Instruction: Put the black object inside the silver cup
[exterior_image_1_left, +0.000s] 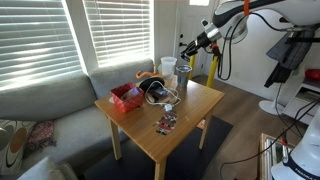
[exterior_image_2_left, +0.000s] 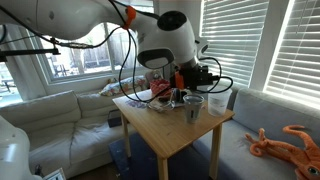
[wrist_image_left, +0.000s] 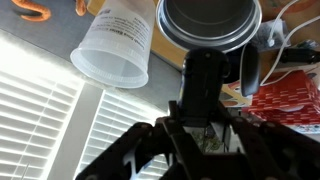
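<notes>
The black object, still above the cup's rim, comes down inside with my gripper next and gets released, since the silver cup's opening (exterior_image_2_left: 194, 98) (wrist_image_left: 208, 16) is below the gripper.
The silver cup (wrist_image_left: 210, 22) is a grey metallic tumbler that stands near the far edge of the wooden table (exterior_image_1_left: 190, 108). It shows in both exterior views (exterior_image_1_left: 183, 72) (exterior_image_2_left: 192, 105). My gripper (wrist_image_left: 205, 125) is shut on the black object (wrist_image_left: 206, 78), a long dark piece that points at the cup's open mouth. In the exterior views my gripper (exterior_image_1_left: 189, 47) (exterior_image_2_left: 190, 78) hangs just above the silver cup. A white cup (wrist_image_left: 113, 45) (exterior_image_1_left: 168, 66) (exterior_image_2_left: 218, 101) stands right beside the silver cup.
A red box (exterior_image_1_left: 126, 96) and a tangle of white cable (exterior_image_1_left: 152, 90) lie on the table behind the cups. A small printed packet (exterior_image_1_left: 166, 124) lies near the front. A grey sofa (exterior_image_1_left: 50, 105) flanks the table, and an orange toy octopus (exterior_image_2_left: 285, 140) lies on it.
</notes>
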